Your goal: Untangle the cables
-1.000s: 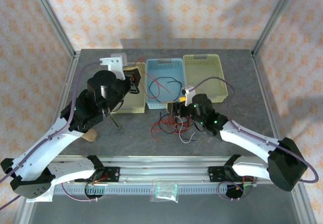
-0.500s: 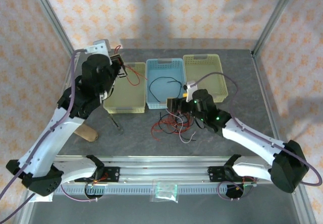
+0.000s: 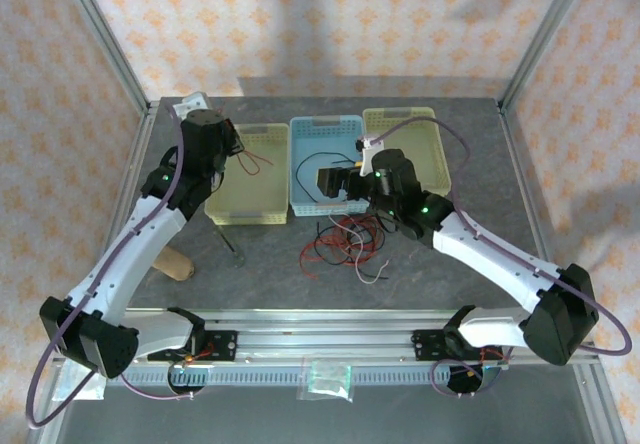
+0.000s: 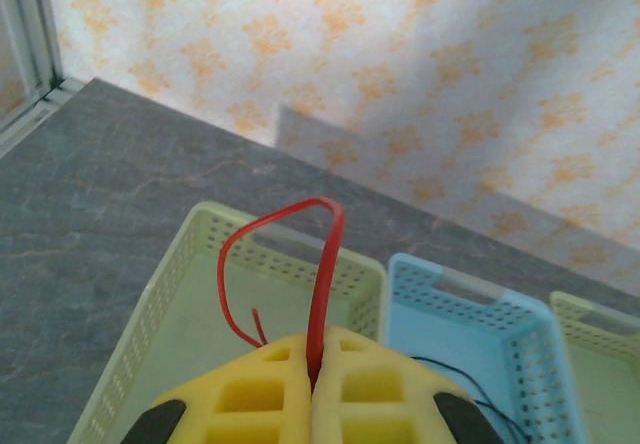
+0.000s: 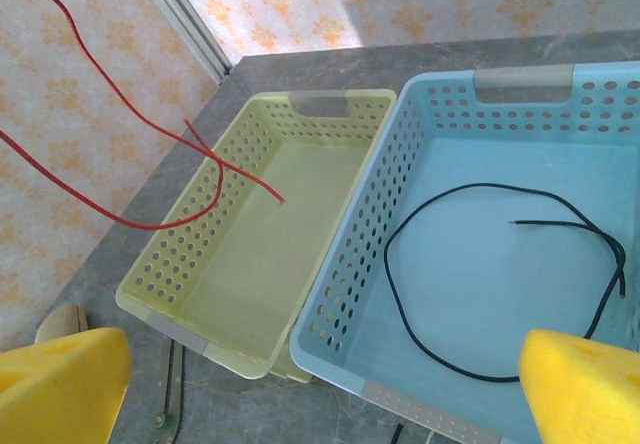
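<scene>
Next, my left gripper lowers the hanging red cable down and outward and releases it inside the yellow-green basket, whose bottom lies down that way.
My left gripper (image 3: 234,144) is shut on a red cable (image 3: 250,160) above the back of the yellow-green basket (image 3: 247,207). In the left wrist view the red cable (image 4: 325,264) loops up from between the closed yellow fingers (image 4: 250,394) and hangs over that basket (image 4: 150,304). My right gripper (image 3: 328,182) stands open over the front of the blue basket (image 3: 322,125), nothing between its pads (image 5: 60,384). A black cable (image 5: 386,255) lies looped in the blue basket (image 5: 360,234). More cables, red, black and white, lie tangled (image 3: 345,244) on the table in front of the baskets.
A second pale yellow basket (image 3: 405,114) stands right of the blue one. A brown wooden piece (image 3: 178,262) and a thin dark tool (image 3: 232,247) lie front left. A small clear bag (image 3: 328,377) rests on the front rail. Metal frame posts stand at the table's back corners.
The left gripper drew the red cable from the blue basket's side to the back left, over the yellow-green basket. The right gripper rose from the tangle to the blue basket and opened wide.
</scene>
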{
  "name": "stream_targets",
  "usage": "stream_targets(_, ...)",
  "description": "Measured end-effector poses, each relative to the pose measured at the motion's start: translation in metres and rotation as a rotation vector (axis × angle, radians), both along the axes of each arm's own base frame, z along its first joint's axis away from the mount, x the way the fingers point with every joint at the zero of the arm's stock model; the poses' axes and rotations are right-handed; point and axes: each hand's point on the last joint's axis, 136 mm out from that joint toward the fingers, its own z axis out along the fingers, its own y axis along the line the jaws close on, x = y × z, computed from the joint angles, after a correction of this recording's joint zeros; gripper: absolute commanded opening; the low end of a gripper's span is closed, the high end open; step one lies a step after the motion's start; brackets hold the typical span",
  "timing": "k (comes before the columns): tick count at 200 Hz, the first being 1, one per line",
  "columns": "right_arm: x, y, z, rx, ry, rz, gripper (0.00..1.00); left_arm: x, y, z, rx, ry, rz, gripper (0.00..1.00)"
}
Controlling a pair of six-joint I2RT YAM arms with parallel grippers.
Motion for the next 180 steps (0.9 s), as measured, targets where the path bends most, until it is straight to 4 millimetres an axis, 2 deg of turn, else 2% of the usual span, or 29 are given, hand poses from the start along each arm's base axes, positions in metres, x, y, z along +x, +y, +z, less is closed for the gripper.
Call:
stream_targets(29, 0.0, -0.002, -0.002, -0.007, 0.008, -0.012, 1.0, 0.005, 0.015, -0.032, -0.042, 0.006, 0.036, 0.0)
stream_targets(56, 0.001, -0.004, -0.004, -0.012, 0.013, -0.02, 1.0, 0.015, 0.022, -0.045, -0.094, -0.016, 0.06, 0.0)
stream_targets(101, 0.001, -0.005, -0.005, -0.01, 0.022, -0.031, 1.0, 0.04, 0.014, -0.065, -0.13, -0.023, 0.053, 0.0)
stream_targets(145, -0.009, 0.005, -0.001, 0.024, 0.054, 0.041, 1.0, 0.061, 0.006, -0.108, -0.139, 0.054, 0.047, 0.0)
stream_targets(180, -0.018, 0.008, 0.0, 0.042, 0.077, 0.077, 1.0, 0.07, 0.003, -0.129, -0.15, 0.084, 0.051, 0.0)
